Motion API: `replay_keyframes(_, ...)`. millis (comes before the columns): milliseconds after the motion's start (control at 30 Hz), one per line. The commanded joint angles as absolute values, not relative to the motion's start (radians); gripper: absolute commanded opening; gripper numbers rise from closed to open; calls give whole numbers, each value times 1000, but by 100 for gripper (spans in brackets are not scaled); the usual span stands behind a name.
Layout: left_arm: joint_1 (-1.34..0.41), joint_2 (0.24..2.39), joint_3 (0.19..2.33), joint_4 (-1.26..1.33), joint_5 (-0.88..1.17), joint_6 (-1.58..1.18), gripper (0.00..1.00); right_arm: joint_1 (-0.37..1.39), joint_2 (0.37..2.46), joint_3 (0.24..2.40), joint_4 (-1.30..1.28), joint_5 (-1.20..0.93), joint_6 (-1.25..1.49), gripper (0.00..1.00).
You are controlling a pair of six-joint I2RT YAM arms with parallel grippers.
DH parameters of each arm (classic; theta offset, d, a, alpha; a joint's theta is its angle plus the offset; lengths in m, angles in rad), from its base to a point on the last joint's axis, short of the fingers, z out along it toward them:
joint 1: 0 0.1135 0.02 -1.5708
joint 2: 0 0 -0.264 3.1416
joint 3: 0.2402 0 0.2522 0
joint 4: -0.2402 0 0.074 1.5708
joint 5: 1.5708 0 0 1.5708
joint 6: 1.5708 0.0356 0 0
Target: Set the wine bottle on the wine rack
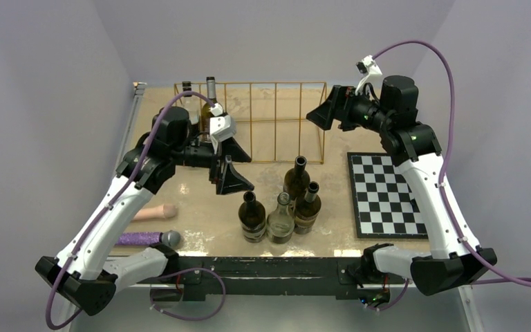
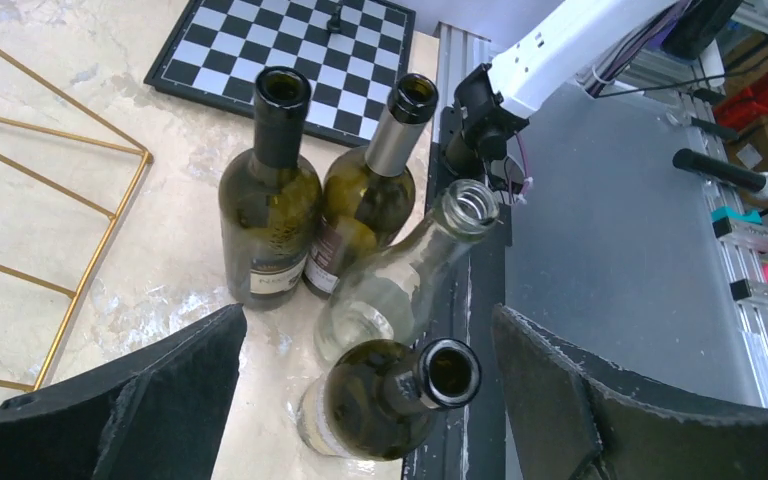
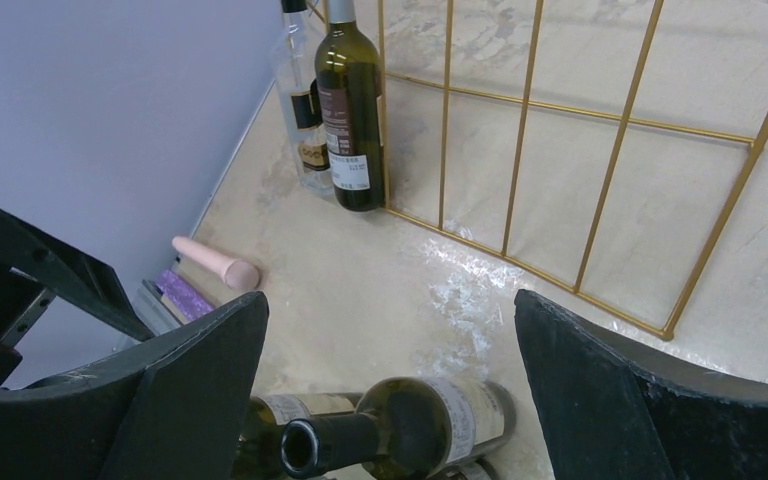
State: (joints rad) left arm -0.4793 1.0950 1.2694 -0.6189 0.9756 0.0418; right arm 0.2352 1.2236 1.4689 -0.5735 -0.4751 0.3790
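I need to move my left gripper back and down next, around the neck of the dark green wine bottle. The neck is free at the end of the cluster, beside the clear bottle.
The gold wire wine rack (image 1: 276, 123) stands at the back middle of the table and also shows in the right wrist view (image 3: 520, 130). A green bottle (image 1: 211, 97) and a clear bottle (image 1: 188, 98) lie on the slanting wires at its left end. Several empty wine bottles stand in a cluster in front: a dark one (image 1: 296, 178), a green one (image 1: 252, 218), a clear one (image 1: 281, 220) and a brown one (image 1: 308, 207). My left gripper (image 1: 238, 169) is open and empty, left of the cluster and above the green bottle (image 2: 390, 400). My right gripper (image 1: 321, 114) is open and empty, high by the rack's right end.
A checkerboard (image 1: 387, 194) lies at the right, with a black piece (image 2: 335, 18) on it. A pink cylinder (image 1: 155, 212) and a purple microphone (image 1: 148, 238) lie at the front left. Grey walls close in both sides.
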Motion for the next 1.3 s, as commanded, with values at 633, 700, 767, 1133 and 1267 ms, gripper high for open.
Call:
replay_keyframes(633, -707, 907, 1033, -523, 666, 74, 88, 231, 1270, 1578, -577, -528, 419, 98)
replay_keyframes(700, -721, 892, 1003, -494, 628, 66, 83, 231, 1265, 1566, -577, -523, 419, 98)
replay_keyframes(767, -736, 862, 955, -448, 586, 54, 77, 232, 1260, 1555, -582, -518, 419, 98)
replay_keyframes(1133, -802, 762, 827, -296, 408, -26, 60, 232, 1241, 1533, -612, -499, 410, 98)
replay_keyframes(1267, -826, 716, 750, -193, 345, -87, 62, 232, 1234, 1532, -626, -488, 402, 98)
